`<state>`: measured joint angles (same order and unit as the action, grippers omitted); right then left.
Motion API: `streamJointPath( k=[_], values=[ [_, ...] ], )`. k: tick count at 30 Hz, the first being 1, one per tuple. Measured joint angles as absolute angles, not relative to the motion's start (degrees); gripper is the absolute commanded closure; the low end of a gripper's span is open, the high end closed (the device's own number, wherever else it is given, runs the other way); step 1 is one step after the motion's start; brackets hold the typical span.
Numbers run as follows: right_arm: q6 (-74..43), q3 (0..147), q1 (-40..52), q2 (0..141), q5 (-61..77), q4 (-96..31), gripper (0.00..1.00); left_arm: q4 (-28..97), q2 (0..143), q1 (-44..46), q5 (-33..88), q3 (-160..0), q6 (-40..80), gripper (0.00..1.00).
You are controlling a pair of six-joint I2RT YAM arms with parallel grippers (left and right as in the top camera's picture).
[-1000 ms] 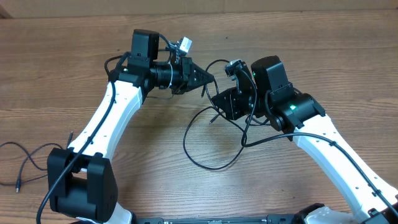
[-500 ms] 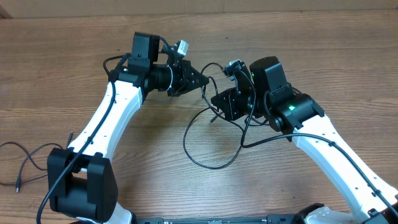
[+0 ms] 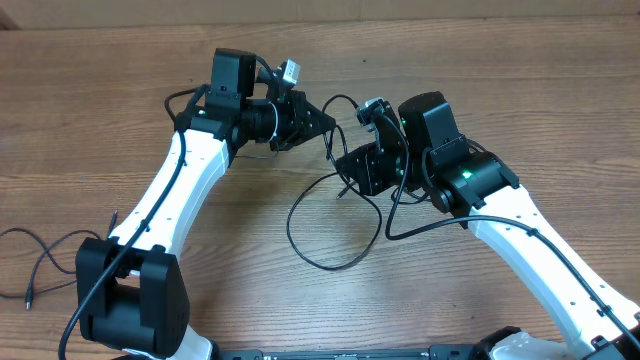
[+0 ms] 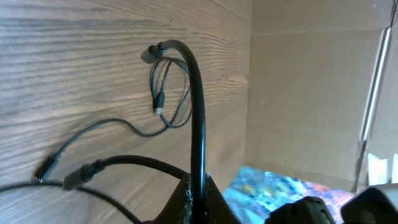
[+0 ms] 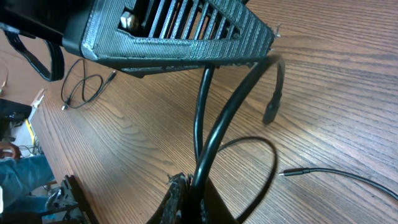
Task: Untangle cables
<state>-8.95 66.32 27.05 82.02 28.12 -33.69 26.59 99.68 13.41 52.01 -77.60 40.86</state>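
I need to move my right gripper down onto the wood at the black loop's far end and let go of the cable, because the cable is still held up.
Two of the cables are caught up between my grippers. In the overhead view my left gripper (image 3: 328,119) and right gripper (image 3: 343,163) are close together above mid-table, and a black loop (image 3: 318,259) hangs from them onto the wood. My left gripper (image 4: 199,194) is shut on one black cable (image 4: 198,118) that arches up to a plug (image 4: 157,48). In the right wrist view, the right gripper (image 5: 194,191) is shut on a cable (image 5: 231,104) rising toward the left gripper's body (image 5: 174,31). A third cable (image 3: 45,256) lies apart at the far left.
A loose plug tip (image 5: 291,172) rests on the wood near the right gripper. The separate cable shows as a small coil (image 4: 168,93) in the right wrist view. A brown cardboard wall (image 4: 311,81) borders the table's far edge.
Both grippers have shifted slightly to the left, still shut on their cables. The hanging loop on the table has slid left with them.
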Motion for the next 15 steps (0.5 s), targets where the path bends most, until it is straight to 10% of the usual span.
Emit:
streamJointPath(
  k=[15],
  values=[
    [-8.9,66.3,27.0,82.0,27.9,-33.7,0.83,25.0,99.7,14.6,55.8,-77.6,50.8,0.96]
  ],
)
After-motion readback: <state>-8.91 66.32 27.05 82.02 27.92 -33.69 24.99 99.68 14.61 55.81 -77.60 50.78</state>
